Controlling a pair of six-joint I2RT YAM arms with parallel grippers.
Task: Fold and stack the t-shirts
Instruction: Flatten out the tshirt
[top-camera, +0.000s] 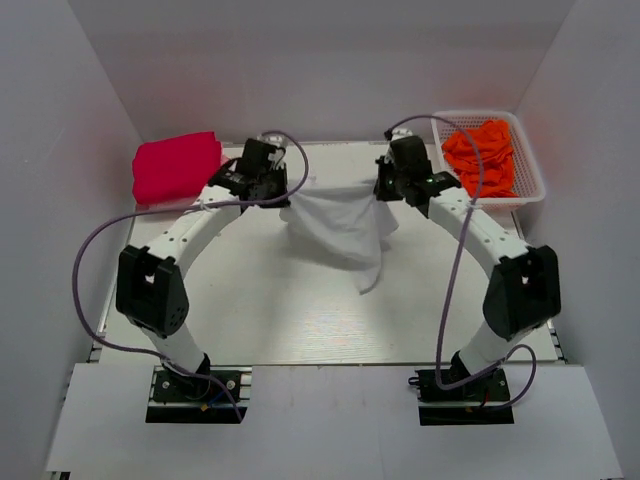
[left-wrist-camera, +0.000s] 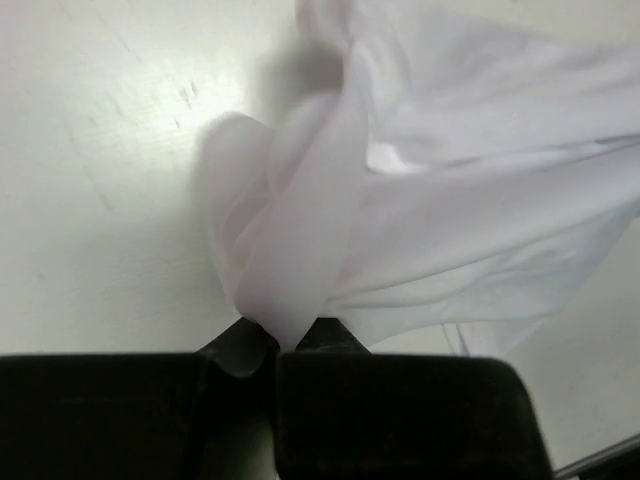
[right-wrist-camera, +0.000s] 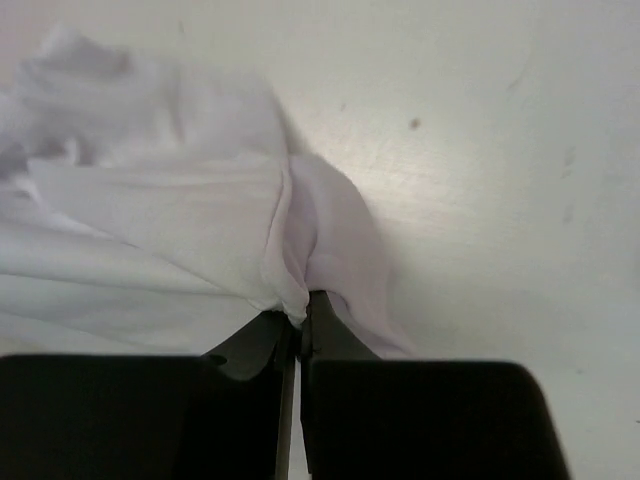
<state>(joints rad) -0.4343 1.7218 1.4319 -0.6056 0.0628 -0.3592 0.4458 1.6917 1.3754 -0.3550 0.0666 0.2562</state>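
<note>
Next, I lift my left gripper high, since the white t-shirt hangs in folds, then release the cloth while still well above the tabletop, which lies below it.
A white t-shirt hangs stretched between my two grippers over the far middle of the table, its lower part drooping toward the front. My left gripper is shut on the shirt's left edge; the left wrist view shows the cloth pinched between the shut fingers. My right gripper is shut on the shirt's right edge; the right wrist view shows the cloth pinched there. A crimson-pink t-shirt lies folded at the far left. Bright orange t-shirts fill the basket.
A white plastic lattice basket stands at the far right corner. White walls enclose the table on three sides. The pale table top runs between the arms to the front edge.
</note>
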